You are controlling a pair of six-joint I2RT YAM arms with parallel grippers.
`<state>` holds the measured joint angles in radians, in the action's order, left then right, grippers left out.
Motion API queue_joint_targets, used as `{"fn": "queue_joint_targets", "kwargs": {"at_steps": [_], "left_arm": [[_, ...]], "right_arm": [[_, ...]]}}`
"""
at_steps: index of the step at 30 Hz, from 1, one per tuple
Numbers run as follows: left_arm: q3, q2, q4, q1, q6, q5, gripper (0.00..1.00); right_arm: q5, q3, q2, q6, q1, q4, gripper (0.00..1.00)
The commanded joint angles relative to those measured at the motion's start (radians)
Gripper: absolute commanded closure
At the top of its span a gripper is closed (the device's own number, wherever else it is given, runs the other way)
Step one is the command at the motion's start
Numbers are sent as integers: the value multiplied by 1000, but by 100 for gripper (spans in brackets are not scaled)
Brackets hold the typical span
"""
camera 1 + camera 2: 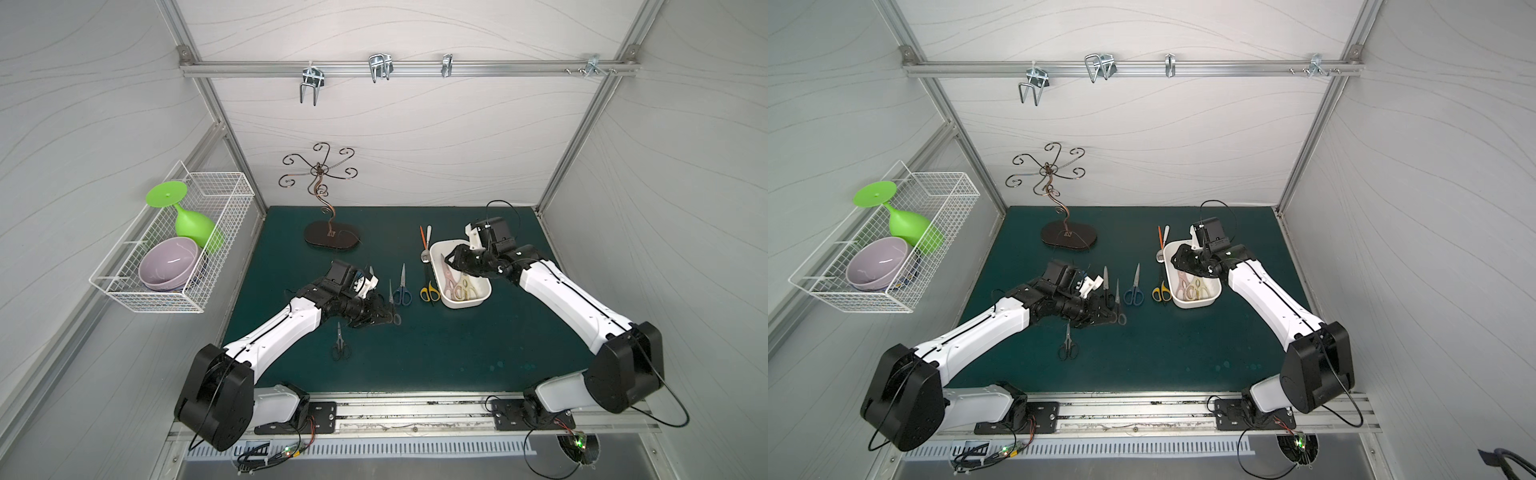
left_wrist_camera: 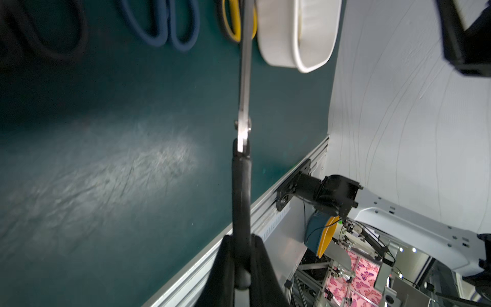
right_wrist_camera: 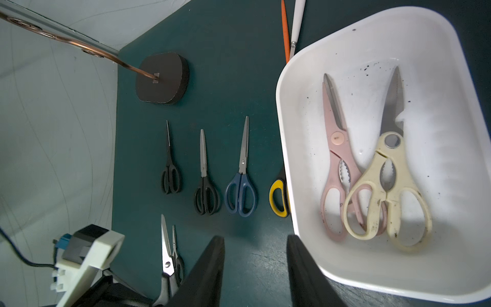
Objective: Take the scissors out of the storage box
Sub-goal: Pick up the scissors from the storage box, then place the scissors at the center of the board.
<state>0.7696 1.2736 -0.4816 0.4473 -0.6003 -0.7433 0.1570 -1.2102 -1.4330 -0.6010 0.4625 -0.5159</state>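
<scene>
I will next lower my left gripper back onto the bare mat (image 1: 377, 348) beside the front pair to let go of the scissors, because that place is below and behind the gripper.
The white storage box (image 3: 282, 111) (image 1: 462, 306) (image 1: 1196, 306) holds two scissors, pink (image 3: 335, 148) and cream (image 3: 385, 186). On the green mat to its left, yellow (image 3: 277, 198), blue (image 3: 241, 183) (image 1: 402, 289), black (image 3: 205, 183) and small black (image 3: 170, 172) pairs lie in a row. Another small black pair (image 1: 340, 347) lies nearer the front. My left gripper (image 2: 242, 265) (image 1: 386, 316) is shut on the handle of a black-handled pair (image 2: 245, 79) (image 3: 165, 247), its blade pointing away. My right gripper (image 3: 255, 247) (image 1: 449, 259) hangs open and empty over the box's left rim.
A white-handled spoon (image 1: 427, 245) and an orange stick (image 1: 422, 239) lie beside the box's far end. A copper hook stand (image 1: 330, 239) rises at the back left. A white wire basket (image 1: 124, 291) with a bowl and a green glass hangs on the left wall.
</scene>
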Motion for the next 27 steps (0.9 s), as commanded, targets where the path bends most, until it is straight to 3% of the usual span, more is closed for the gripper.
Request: {"fn": "queue_joint_targets", "kwargs": {"at_steps": [1, 7, 20, 27], "left_arm": [[-58, -17, -56, -7, 50, -51, 89], [-173, -22, 40, -6, -31, -64, 89], [-184, 71, 11, -16, -38, 55, 87], [-164, 81, -60, -24, -26, 116, 71]], "right_arm": [[11, 13, -4, 13, -2, 14, 57], [1, 37, -3, 13, -1, 23, 57], [-5, 65, 11, 38, -7, 39, 57], [-21, 78, 35, 50, -14, 47, 58]]}}
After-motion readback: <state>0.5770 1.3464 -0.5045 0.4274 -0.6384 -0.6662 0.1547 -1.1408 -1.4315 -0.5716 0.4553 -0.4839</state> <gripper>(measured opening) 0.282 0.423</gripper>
